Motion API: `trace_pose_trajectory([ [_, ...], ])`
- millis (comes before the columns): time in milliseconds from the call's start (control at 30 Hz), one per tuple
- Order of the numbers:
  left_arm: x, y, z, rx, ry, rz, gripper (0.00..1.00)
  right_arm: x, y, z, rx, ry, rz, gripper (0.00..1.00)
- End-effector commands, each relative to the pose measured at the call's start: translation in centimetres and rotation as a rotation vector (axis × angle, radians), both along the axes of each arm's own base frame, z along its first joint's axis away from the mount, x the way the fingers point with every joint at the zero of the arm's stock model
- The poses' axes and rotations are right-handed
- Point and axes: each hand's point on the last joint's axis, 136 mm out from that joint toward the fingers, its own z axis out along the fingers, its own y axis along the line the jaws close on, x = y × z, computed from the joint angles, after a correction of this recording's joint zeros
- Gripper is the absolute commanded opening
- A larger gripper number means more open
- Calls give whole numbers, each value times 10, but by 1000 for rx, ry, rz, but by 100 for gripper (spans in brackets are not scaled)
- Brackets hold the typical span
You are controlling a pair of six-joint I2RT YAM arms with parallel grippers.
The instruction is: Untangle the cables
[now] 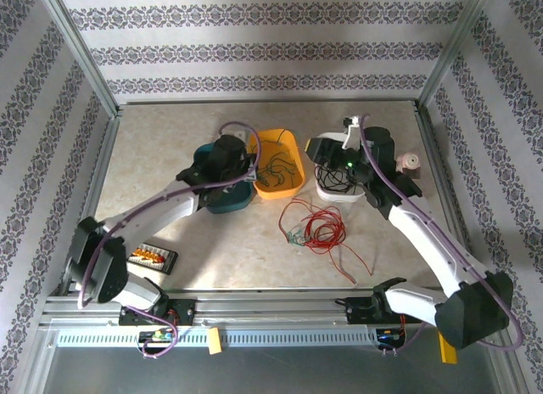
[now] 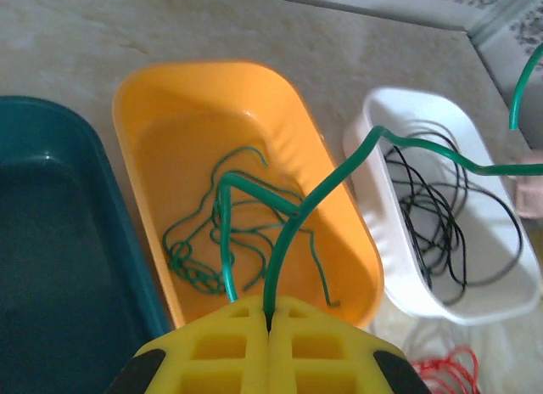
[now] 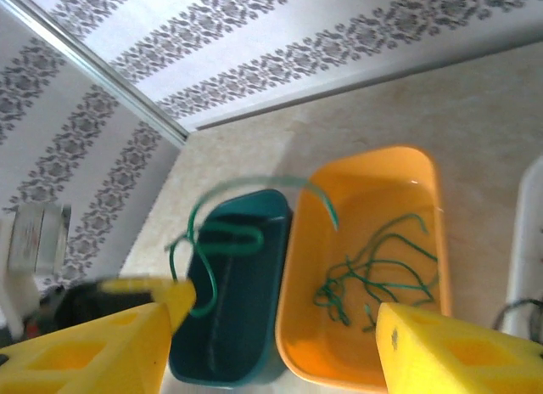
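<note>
My left gripper moves down toward the bottom of the orange bin next and releases the green cable there, because more green cables already lie loose inside the orange bin.
My left gripper (image 2: 270, 323) is shut on a green cable (image 2: 293, 228), which rises from the jaws and arcs to the right above the white bin (image 2: 365, 139). In the top view that gripper (image 1: 249, 170) hangs between the teal bin (image 1: 222, 202) and the orange bin (image 1: 288, 142). More green cables (image 2: 212, 250) lie loose in the orange bin (image 2: 170, 97). Black cables (image 2: 433, 216) lie in the white bin. Red cables (image 1: 318, 228) lie looped on the table. My right gripper (image 3: 280, 343) is open and holds nothing; a blurred green cable loop (image 3: 212, 241) hangs over the teal bin (image 3: 246, 326) ahead of it.
A small dark tray (image 1: 153, 258) with orange and yellow pieces lies near the front left. A pinkish spool (image 1: 411, 163) stands by the right frame post. Metal frame rails border the table. Bare tabletop lies around the red cables.
</note>
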Motion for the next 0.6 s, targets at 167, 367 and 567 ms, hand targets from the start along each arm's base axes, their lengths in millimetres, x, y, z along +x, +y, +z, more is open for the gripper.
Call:
trace_pose_trajectory([
  [167, 24, 11, -69, -36, 244, 263, 0, -23, -28, -12, -76, 17, -65, 66],
  [367, 42, -3, -85, -107, 263, 302, 0, -31, -30, -20, -84, 34, -54, 66],
  [567, 51, -17, -84, -80, 273, 275, 22, -37, -27, -33, -84, 78, -32, 67],
])
